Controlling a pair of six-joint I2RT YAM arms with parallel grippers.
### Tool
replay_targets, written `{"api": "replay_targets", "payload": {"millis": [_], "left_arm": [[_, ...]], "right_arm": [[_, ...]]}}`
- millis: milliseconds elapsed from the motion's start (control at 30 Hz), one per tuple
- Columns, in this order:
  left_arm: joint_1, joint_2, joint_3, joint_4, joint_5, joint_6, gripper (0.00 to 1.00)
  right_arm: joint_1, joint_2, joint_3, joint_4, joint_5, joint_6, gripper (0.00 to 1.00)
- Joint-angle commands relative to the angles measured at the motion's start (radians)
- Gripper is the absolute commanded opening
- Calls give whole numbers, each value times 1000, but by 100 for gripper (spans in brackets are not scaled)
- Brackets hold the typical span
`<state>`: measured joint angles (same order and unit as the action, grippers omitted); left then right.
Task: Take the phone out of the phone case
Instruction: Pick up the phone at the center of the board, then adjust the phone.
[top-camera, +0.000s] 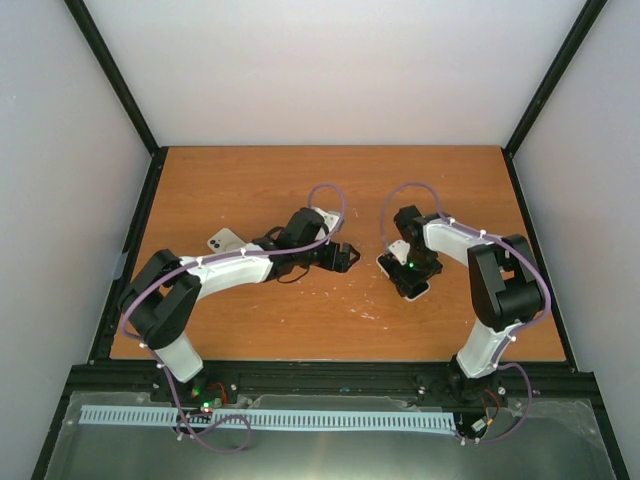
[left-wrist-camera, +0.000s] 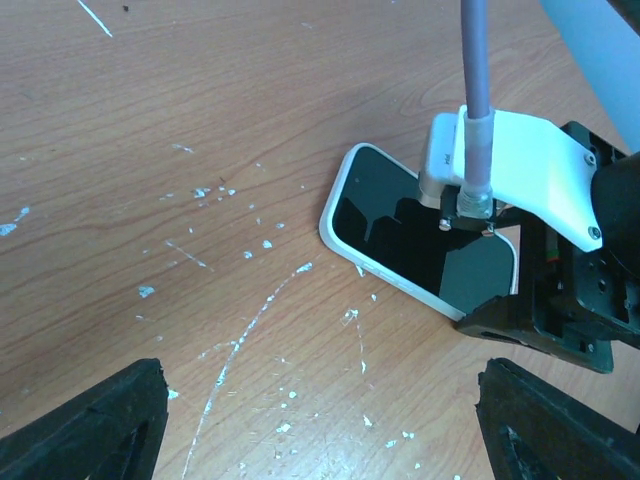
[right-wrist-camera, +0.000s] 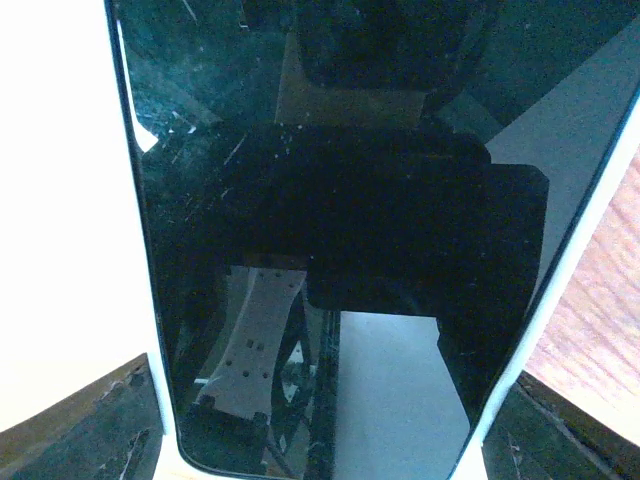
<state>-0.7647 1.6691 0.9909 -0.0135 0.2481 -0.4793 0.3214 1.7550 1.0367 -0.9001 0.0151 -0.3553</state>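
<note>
My left gripper tilts and moves to the right in the top view onto the phone's white rim (left-wrist-camera: 327, 233) next, since my right gripper leaves this corner of the phone free.
The phone (left-wrist-camera: 385, 225), black screen with a white rim, lies flat on the wooden table right of centre. I cannot tell whether the rim is the case. It fills the right wrist view (right-wrist-camera: 330, 200), and a white corner shows in the top view (top-camera: 421, 290). My right gripper (right-wrist-camera: 330, 445) straddles the phone's width, one finger against each long edge, and appears shut on it; it also shows in the top view (top-camera: 410, 272). My left gripper (left-wrist-camera: 320, 425) (top-camera: 345, 258) is wide open and empty, well above the table just left of the phone.
A flat white object (top-camera: 225, 240), possibly a case, lies behind the left forearm. The table (top-camera: 250, 190) carries white scratches and flecks (left-wrist-camera: 250, 320). Black frame posts and white walls border it. The right wrist's camera mount (left-wrist-camera: 520, 160) hangs over the phone.
</note>
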Motion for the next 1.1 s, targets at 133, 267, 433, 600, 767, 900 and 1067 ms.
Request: {"api": "replay_targets", "payload": {"millis": [133, 267, 433, 600, 767, 900, 1067], "left_arm": [[64, 41, 31, 73, 18, -139, 88], [142, 113, 44, 147, 163, -238, 85], [166, 172, 48, 319, 344, -320, 76], [166, 245, 52, 550, 528, -422, 72], [165, 330, 101, 629, 593, -501, 65], [158, 370, 133, 640, 608, -533, 62], [139, 416, 217, 590, 650, -513, 50]], "right_arm": [[-6, -82, 25, 13, 15, -16, 69], [-15, -189, 27, 25, -46, -39, 64], [-16, -264, -22, 83, -89, -55, 63], [-18, -289, -45, 103, -121, -64, 63], [-17, -319, -44, 92, -166, -75, 63], [-16, -345, -44, 86, -204, -81, 63], [-16, -346, -45, 84, -229, -83, 61]]}}
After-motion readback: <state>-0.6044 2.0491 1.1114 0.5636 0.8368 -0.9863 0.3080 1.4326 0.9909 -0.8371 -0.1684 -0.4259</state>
